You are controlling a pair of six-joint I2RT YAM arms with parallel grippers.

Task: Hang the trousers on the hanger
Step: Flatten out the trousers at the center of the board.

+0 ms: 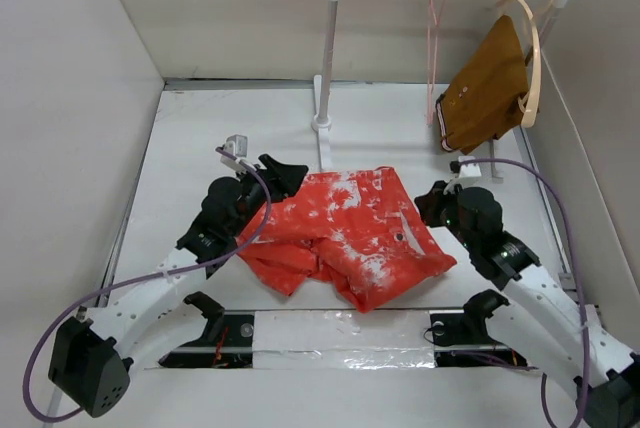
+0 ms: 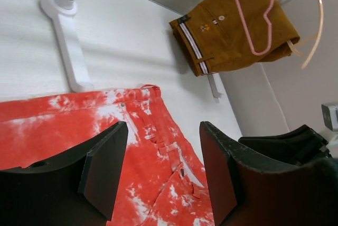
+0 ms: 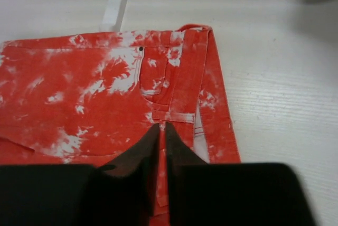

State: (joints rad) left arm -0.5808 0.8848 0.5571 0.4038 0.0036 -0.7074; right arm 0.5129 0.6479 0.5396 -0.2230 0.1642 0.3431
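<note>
My right gripper opens and lowers outward and toward the left in the top view, onto the waistband's folded end (image 1: 386, 182) (image 3: 194, 65) next, since its fingers hover short.
The orange-red trousers (image 1: 350, 233) with white splotches lie folded flat on the table's middle. They also show in the left wrist view (image 2: 158, 147) and the right wrist view (image 3: 105, 94). The thin pale-pink hanger (image 1: 436, 48) hangs empty from the rail at the back right, also in the left wrist view (image 2: 259, 25). My left gripper (image 1: 278, 176) is open, empty, high above the trousers' far edge. My right gripper (image 1: 432, 206) is shut, its tips (image 3: 162, 131) over the waistband by a belt loop; the cloth lies flat.
A white clothes rack (image 1: 328, 58) stands at the back with its foot just behind the trousers. A mustard-brown garment (image 1: 490, 88) hangs on a beige hanger (image 1: 535, 58) at the rail's right end. White walls enclose the table on three sides.
</note>
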